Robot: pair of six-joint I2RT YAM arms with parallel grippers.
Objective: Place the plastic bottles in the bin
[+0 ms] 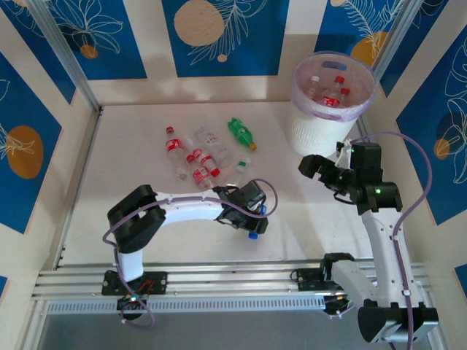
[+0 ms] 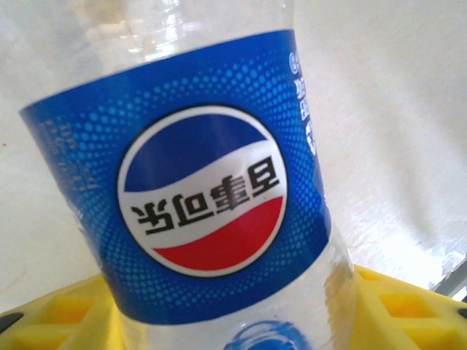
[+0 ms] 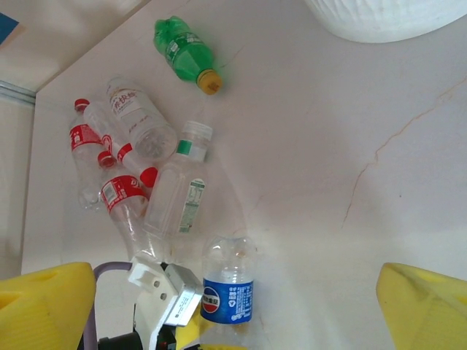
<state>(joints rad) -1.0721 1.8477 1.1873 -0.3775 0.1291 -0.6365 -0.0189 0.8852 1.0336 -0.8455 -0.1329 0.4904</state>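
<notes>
The right gripper moves onto the clear base end of the blue-labelled bottle [image 3: 230, 257] next, since the left gripper holds the bottle nearer the cap.
My left gripper [image 1: 246, 217] is shut on a clear bottle with a blue label [image 2: 204, 189], yellow fingers [image 2: 51, 317] hugging both sides. That bottle [image 3: 228, 292] is held up above the table near the front, its blue cap [image 1: 252, 235] poking out. Several red-labelled bottles [image 1: 193, 157] lie in a loose heap behind it, with a green bottle [image 1: 241, 133] further back. The white bin [image 1: 317, 135] at the back right holds a few bottles [image 1: 330, 91]. My right gripper [image 1: 321, 171] hangs open in front of the bin, with nothing between its fingers [image 3: 423, 302].
A clear bottle with a white cap and green-white label [image 3: 179, 186] lies beside the red-labelled heap [image 3: 109, 160]. The green bottle [image 3: 184, 49] lies apart from the bin's base [image 3: 379, 18]. Blue patterned walls close off the back and sides. A metal rail [image 1: 219, 281] runs along the front edge.
</notes>
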